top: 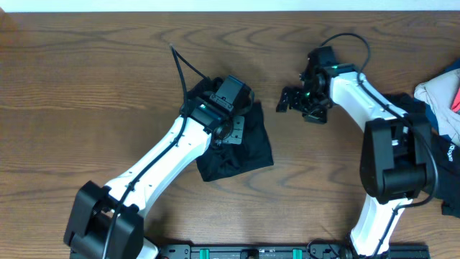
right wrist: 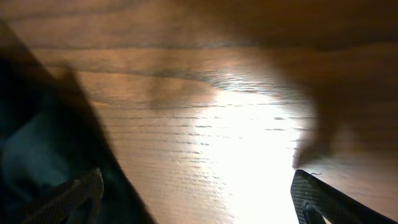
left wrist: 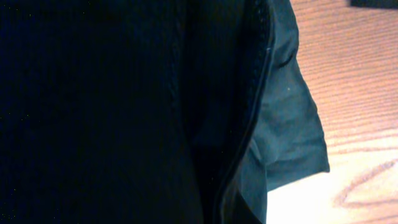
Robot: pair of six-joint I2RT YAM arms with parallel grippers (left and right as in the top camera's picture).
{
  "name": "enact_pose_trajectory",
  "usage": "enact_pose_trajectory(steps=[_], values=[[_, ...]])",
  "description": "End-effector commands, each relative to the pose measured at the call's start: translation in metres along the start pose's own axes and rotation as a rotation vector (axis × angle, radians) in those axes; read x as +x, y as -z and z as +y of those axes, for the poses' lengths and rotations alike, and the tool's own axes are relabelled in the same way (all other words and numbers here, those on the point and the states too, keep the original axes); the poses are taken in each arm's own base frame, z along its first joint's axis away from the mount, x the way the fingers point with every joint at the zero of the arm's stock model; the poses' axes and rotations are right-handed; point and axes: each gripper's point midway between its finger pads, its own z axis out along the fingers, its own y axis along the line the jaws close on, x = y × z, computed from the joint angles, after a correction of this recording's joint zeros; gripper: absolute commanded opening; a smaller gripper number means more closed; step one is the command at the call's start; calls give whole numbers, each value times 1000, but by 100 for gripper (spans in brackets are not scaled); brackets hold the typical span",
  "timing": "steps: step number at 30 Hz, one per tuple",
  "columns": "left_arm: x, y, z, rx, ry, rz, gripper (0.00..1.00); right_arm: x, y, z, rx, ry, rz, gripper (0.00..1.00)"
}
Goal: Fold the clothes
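The garment's flat edge [top: 266, 135] [left wrist: 311, 118] is to the right of my left gripper in the overhead view, so my left gripper needs to go that way next and let go of the cloth there.
A crumpled black garment [top: 241, 151] lies left of the table's middle. My left gripper [top: 231, 132] holds its top part up off the table. In the left wrist view the black garment [left wrist: 124, 112] fills almost the whole picture and hides the fingers, which are shut on the cloth. My right gripper [top: 291, 99] hovers over bare wood to the right of that garment, open and holding nothing. The right wrist view shows my right gripper [right wrist: 196, 199] with both pads [right wrist: 314, 196] far apart over the table, and the black garment [right wrist: 37, 143] at the left edge.
More clothes are heaped at the right edge: a whitish one with pink and blue [top: 440, 93] and dark ones [top: 447, 155] beside the right arm's base. The wooden table [top: 108, 79] shows bare at the left and back.
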Motion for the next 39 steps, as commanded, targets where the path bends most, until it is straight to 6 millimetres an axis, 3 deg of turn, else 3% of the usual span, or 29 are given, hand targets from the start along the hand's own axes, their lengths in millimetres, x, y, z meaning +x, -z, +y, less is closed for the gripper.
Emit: enact_pose_trajectory(steps=[1,11,19,24,25,29,35,39], values=[[8,-22,-12,41,10,66,6,-2,20,7,-43,41,-30,95],[12,-47,-25,41,-7,88,6,-13,24,-15,38,33,-72,97],[31,-88,-41,19,19,152,7,-15,26,-22,45,41,-74,97],[48,-111,-41,-16,32,213,34,-16,28,-28,48,33,-71,98],[51,-114,-41,-21,29,222,50,-16,28,-29,48,30,-72,98],[52,-119,-43,-14,28,225,79,-17,29,-32,49,23,-73,98],[43,-107,-49,17,8,191,86,-17,29,-32,49,29,-72,98],[24,-78,-56,59,-21,106,87,-19,30,-34,48,22,-76,98]])
